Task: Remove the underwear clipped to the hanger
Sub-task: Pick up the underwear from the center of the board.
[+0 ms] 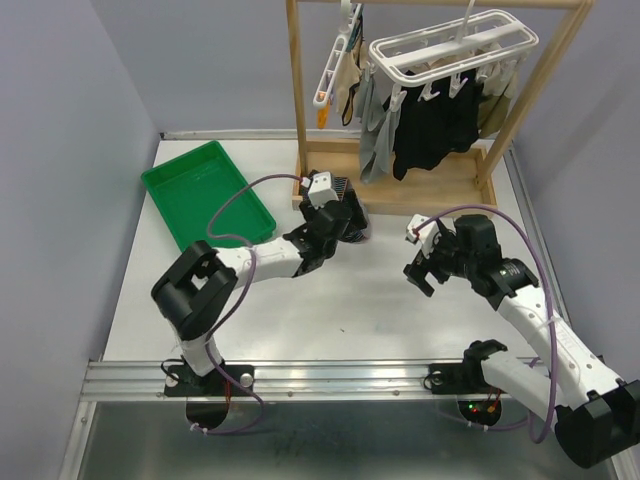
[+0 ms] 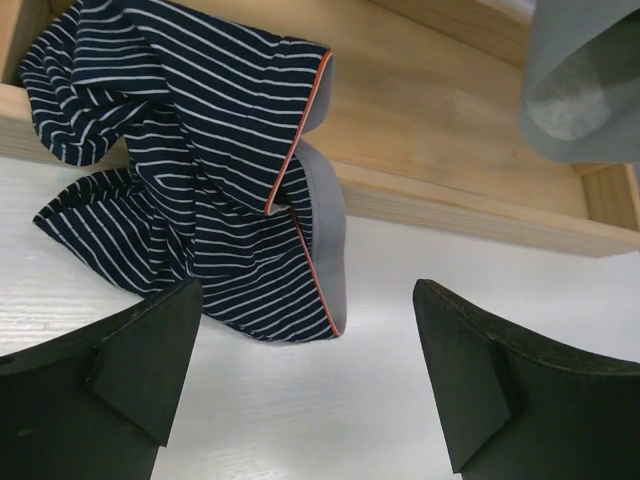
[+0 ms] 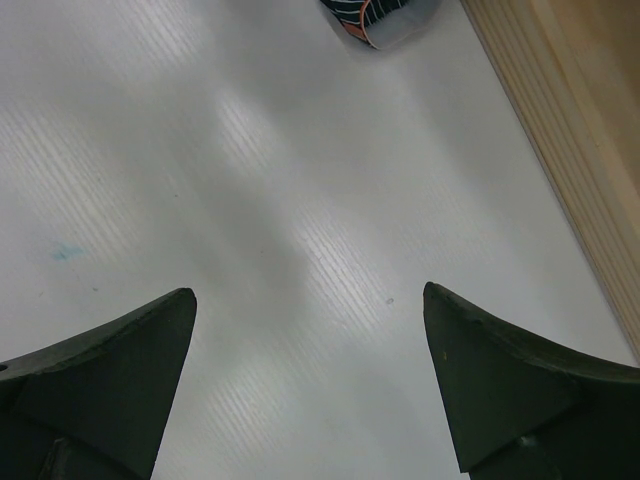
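Note:
My left gripper lowers next onto the orange-trimmed corner (image 2: 268,203) of the striped underwear's upper fold and closes, since it juts past the rack base's front edge.
The navy underwear with thin pale stripes (image 2: 190,180) lies crumpled half on the wooden rack base (image 2: 450,110) and half on the white table. My left gripper (image 2: 305,310) is open and empty just in front of it; in the top view this gripper (image 1: 345,215) is at the base's front edge over the striped piece (image 1: 357,228). Black (image 1: 435,130), grey (image 1: 375,135) and tan (image 1: 497,100) underwear hang clipped to the white hanger (image 1: 455,45). My right gripper (image 1: 418,265) is open and empty over bare table (image 3: 307,293); a corner of the striped piece (image 3: 380,18) shows at the top of its view.
A green tray (image 1: 205,190) sits at the left back of the table. The wooden rack (image 1: 440,190) stands at the back, its base edge at the right in the right wrist view (image 3: 570,130). A second small clip hanger (image 1: 335,60) hangs at the rack's left.

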Controlling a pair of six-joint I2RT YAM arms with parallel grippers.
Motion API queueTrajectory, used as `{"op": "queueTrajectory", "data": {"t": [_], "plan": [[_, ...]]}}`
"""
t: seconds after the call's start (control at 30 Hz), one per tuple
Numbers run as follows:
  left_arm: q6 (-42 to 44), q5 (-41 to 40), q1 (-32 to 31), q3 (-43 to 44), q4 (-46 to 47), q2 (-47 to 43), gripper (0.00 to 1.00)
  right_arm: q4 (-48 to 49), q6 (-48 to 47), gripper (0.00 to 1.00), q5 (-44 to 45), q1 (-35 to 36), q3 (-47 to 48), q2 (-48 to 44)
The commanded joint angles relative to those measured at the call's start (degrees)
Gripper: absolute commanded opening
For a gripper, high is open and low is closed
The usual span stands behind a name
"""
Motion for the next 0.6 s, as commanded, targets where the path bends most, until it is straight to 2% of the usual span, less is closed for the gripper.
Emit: {"op": "queueTrajectory", "data": {"t": [0.0,0.3,0.4,0.43,0.53,0.57], "plan": [[-1.0,-3.2,-0.3,7.0,-5.7,4.9,0.90,3.1,-0.1,1.00,0.5,-0.5,-1.3,-0.2],[-0.3,-2.7,0.1,14.7,-12.4,16.8,0.88,3.1,0.0,1.00,0.5,-0.5,-1.3,-0.2],[0.9,-1.8,1.0,16.2,-12.6,19.8,0.78,3.1,0.0,1.00,0.6,-0.5,-1.3,-0.2],[0.9,-1.1,1.3,17.1,-12.7,20.4,0.77,3.1,0.0,1.00,0.6,-0.6,-1.3,-0.1],[2.0,0.3,2.6,18.1,-12.1,21.8,0.64,3.1,0.0,1.00,0.5,-0.7,-1.3,-0.1],[2.3,0.7,3.3,18.0,-11.4,22.1,0.55,3.1,0.0,1.00,0.5,-0.7,-1.3,-0.1]]}}
